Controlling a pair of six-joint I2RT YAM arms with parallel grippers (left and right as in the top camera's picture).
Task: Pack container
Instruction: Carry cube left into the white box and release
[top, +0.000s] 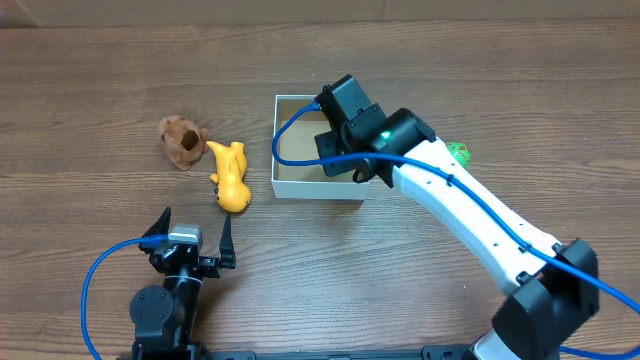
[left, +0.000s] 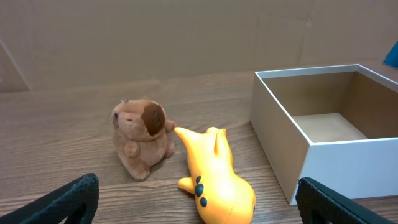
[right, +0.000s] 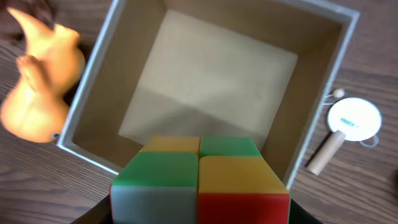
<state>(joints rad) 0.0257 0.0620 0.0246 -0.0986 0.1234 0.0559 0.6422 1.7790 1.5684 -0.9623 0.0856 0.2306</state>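
Observation:
My right gripper will next go down into the container (top: 300, 187) and let go of the colourful puzzle cube on the container's bare bottom, as the empty space is below it.
The container (top: 300, 187), a square box with white walls and a brown inside, stands mid-table; it also shows in the left wrist view (left: 323, 158) and from above in the right wrist view (right: 211, 74), with nothing lying in it. My right gripper (top: 342, 138) hangs over its right half, shut on a colourful puzzle cube (right: 199, 180) with green, yellow, red and grey faces. The gripper (right: 199, 213) shows only as dark edges beside the cube. My left gripper (top: 196, 222) rests open near the front left, and between its fingers (left: 68, 199) there is nothing.
A yellow toy (top: 232, 180) (left: 217, 180) (right: 43, 81) lies just left of the container, with a brown plush animal (top: 182, 140) (left: 142, 137) beside it. Right of the container are a small green thing (top: 458, 153), a white disc (right: 354, 121) and a wooden stick (right: 325, 151).

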